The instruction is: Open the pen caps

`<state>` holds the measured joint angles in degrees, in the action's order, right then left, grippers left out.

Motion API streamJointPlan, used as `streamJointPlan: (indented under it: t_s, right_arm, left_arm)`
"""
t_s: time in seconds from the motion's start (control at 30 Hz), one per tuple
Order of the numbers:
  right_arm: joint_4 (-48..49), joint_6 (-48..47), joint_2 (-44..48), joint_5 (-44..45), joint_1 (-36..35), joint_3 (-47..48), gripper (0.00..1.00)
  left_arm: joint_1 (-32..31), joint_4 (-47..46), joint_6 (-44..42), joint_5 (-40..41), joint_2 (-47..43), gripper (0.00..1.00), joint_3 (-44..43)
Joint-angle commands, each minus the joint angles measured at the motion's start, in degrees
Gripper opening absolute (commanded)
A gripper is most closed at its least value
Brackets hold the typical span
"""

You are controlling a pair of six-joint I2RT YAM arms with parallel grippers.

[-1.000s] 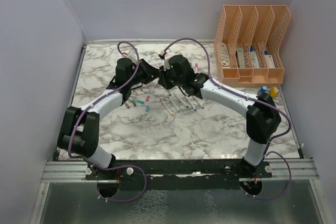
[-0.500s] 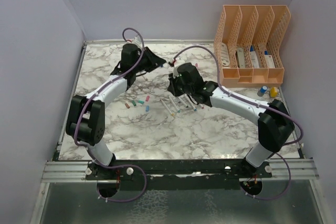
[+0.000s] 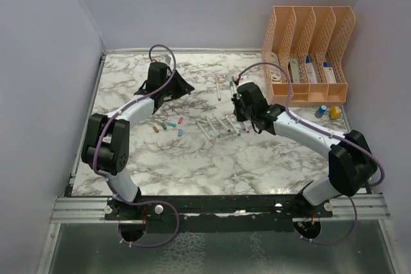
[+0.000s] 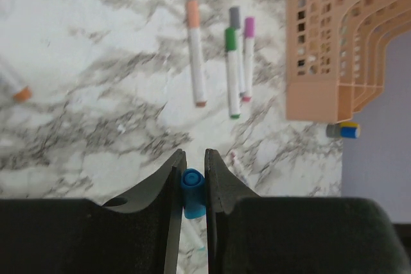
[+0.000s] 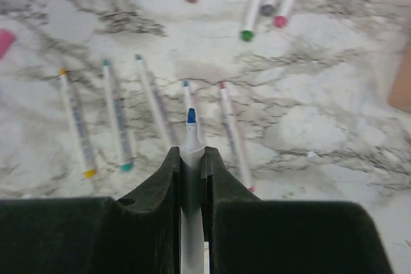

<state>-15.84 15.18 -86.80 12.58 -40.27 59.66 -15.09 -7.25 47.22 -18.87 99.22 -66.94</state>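
Next, my right gripper brings the white pen down to the right in the top view. It goes onto the bare table beside the red-tipped pen, where the uncapped pens point(image 3: 221, 126) end.
My left gripper point(image 4: 192, 158) is shut on a small blue pen cap point(image 4: 192, 192) and holds it above the table; in the top view it point(image 3: 186, 88) is at the back left. My right gripper point(image 5: 191, 153) is shut on a white pen point(image 5: 191, 134) whose blue tip is bare; in the top view it point(image 3: 239, 104) is right of centre. Several uncapped pens point(image 3: 221, 126) lie in a row below it, also in the right wrist view point(image 5: 115, 120). Loose caps point(image 3: 168, 124) lie to their left. Capped pens point(image 4: 231, 72) lie further back.
A peach lattice file organiser point(image 3: 308, 52) stands at the back right, its corner in the left wrist view point(image 4: 334, 43). Small blue and yellow bottle-like items point(image 3: 326, 111) lie in front of it. Grey walls close off the table's back and sides.
The two grippers were close together at the table's middle and have pulled apart. The left went back and left with the blue cap; the right went right with the uncapped pen.
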Motion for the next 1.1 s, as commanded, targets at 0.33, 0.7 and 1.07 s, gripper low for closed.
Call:
streamJointPlan:
  t_s: [0.33,0.7,1.07]
  right_arm:
    - [9.2,-4.5,-6.5,5.9,10.1,-2.5,0.01]
    - [11.0,-4.9,-10.0,3.3,13.2,-4.7,0.01]
    - [11.2,-3.7,-12.5,0.5,14.1,-5.0,0.01]
  left_arm:
    - [-2.8,8.6,-7.6,3.9,-4.5,0.00,12.0]
    - [-4.0,10.5,-10.0,6.9,-0.1,0.00,12.0]
    - [-4.2,11.3,-11.4,7.7,0.4,0.00,13.4]
